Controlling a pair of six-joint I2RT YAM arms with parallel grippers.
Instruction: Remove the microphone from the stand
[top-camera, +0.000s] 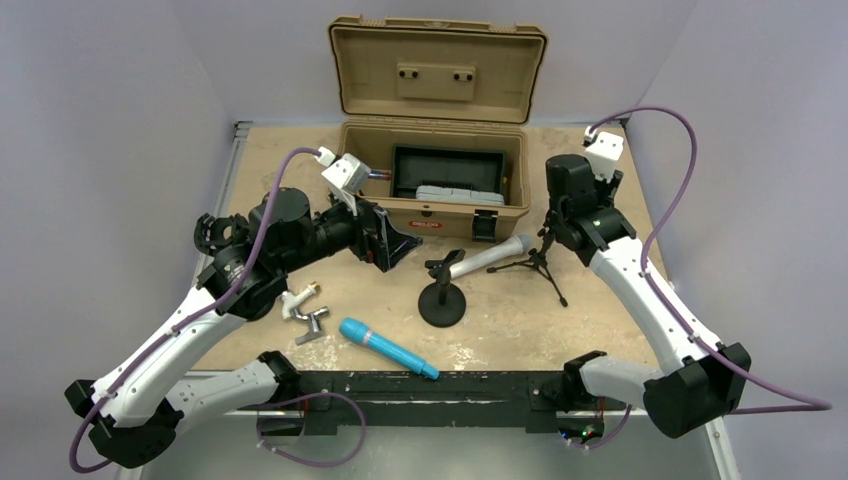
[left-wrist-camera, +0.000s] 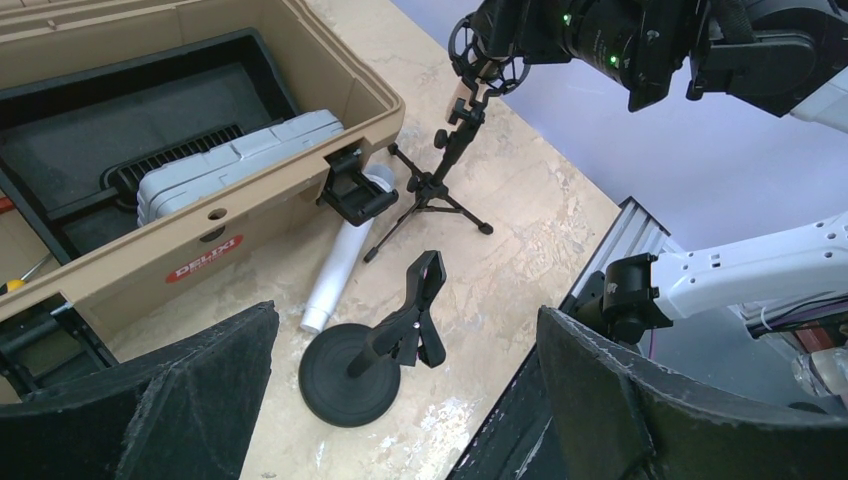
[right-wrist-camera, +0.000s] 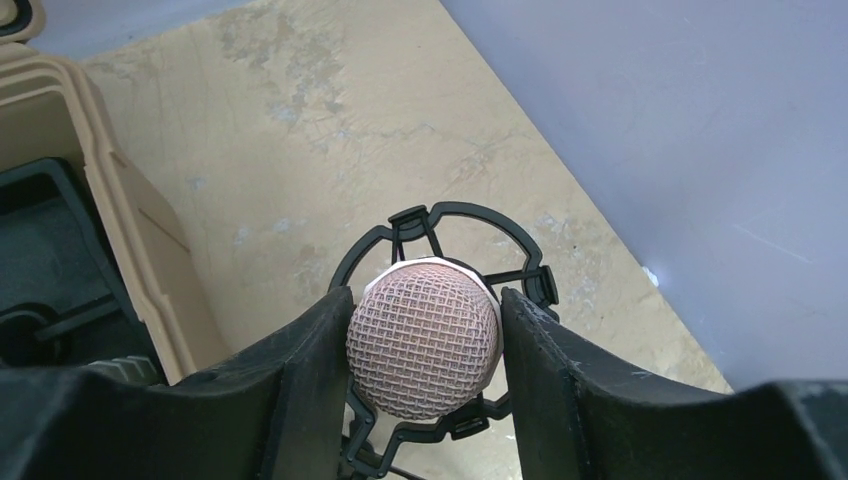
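My right gripper moves up out of the stand's ring next, then left in the top view and down, and releases where bare tabletop lies before the toolbox.
A pink mesh-headed microphone (right-wrist-camera: 423, 338) sits upright in a black ring shock mount (right-wrist-camera: 452, 216) on a small black tripod stand (top-camera: 540, 263), to the right of the toolbox. My right gripper (right-wrist-camera: 423, 342) comes down from above and is shut on the microphone's head, with one pad on each side. In the top view this gripper (top-camera: 556, 222) hides the microphone. The left wrist view shows the shock mount (left-wrist-camera: 487, 58) and the tripod (left-wrist-camera: 432, 192). My left gripper (left-wrist-camera: 410, 400) is open and empty, held above the table left of centre (top-camera: 390, 240).
An open tan toolbox (top-camera: 434, 212) stands at the back with a grey case inside. A silver microphone (top-camera: 490, 255) lies beside a round-base clip stand (top-camera: 442, 298). A blue microphone (top-camera: 388, 348) and a small white-and-metal fitting (top-camera: 305, 310) lie near the front.
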